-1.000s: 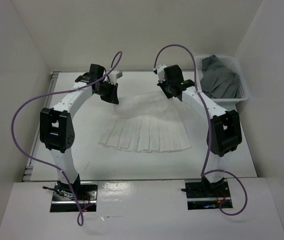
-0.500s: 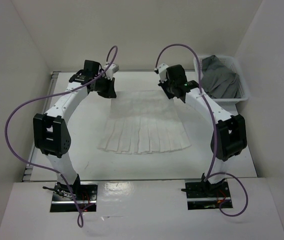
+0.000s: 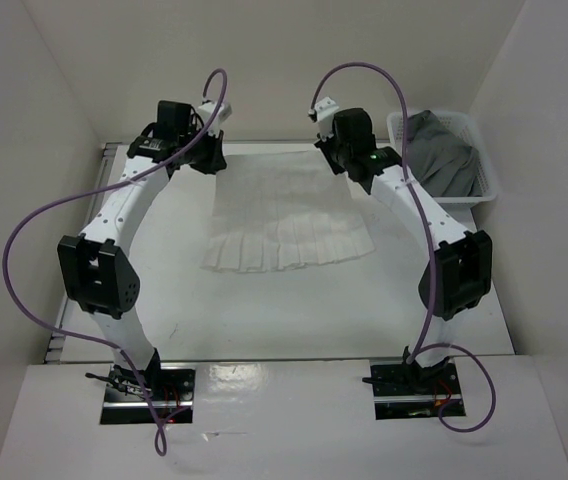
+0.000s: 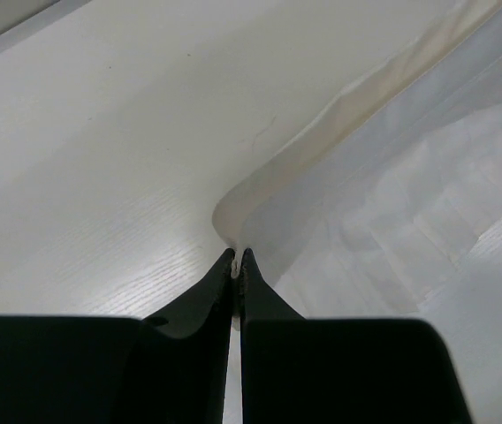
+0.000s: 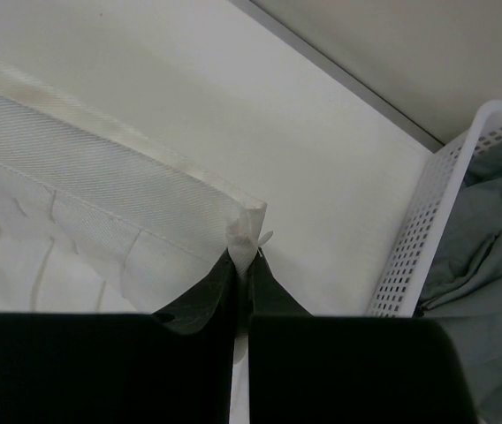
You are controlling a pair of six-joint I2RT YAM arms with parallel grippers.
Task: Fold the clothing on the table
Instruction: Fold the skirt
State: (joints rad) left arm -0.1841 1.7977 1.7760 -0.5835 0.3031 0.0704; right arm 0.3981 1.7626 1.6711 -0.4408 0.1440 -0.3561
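My right gripper is holding the tuft, and the garment hangs spread from both my grippers. My right gripper should next move back over the garment's pleats, nearer my base, and release the tuft.
The clothing (image 3: 284, 215) is a thin white pleated garment hanging from my grippers over the table (image 3: 264, 300), its flared hem toward the near side. My left gripper (image 3: 209, 162) is shut on its far left corner, and in the left wrist view the fabric (image 4: 384, 177) rises from the pinch of my left gripper (image 4: 235, 256). On the far right corner my right gripper (image 3: 339, 165) is shut. The right wrist view has the waistband corner (image 5: 249, 228) bunched between the tips of my right gripper (image 5: 244, 254).
A white mesh basket (image 3: 484, 180) with a dark grey garment (image 3: 444, 155) stands at the far right, close to the right arm; the basket (image 5: 428, 230) also fills the right of the right wrist view. A metal rail (image 3: 109, 152) runs along the table's left edge.
Both grippers have moved up, lifting the garment with them; its hem has slid away from the near side.
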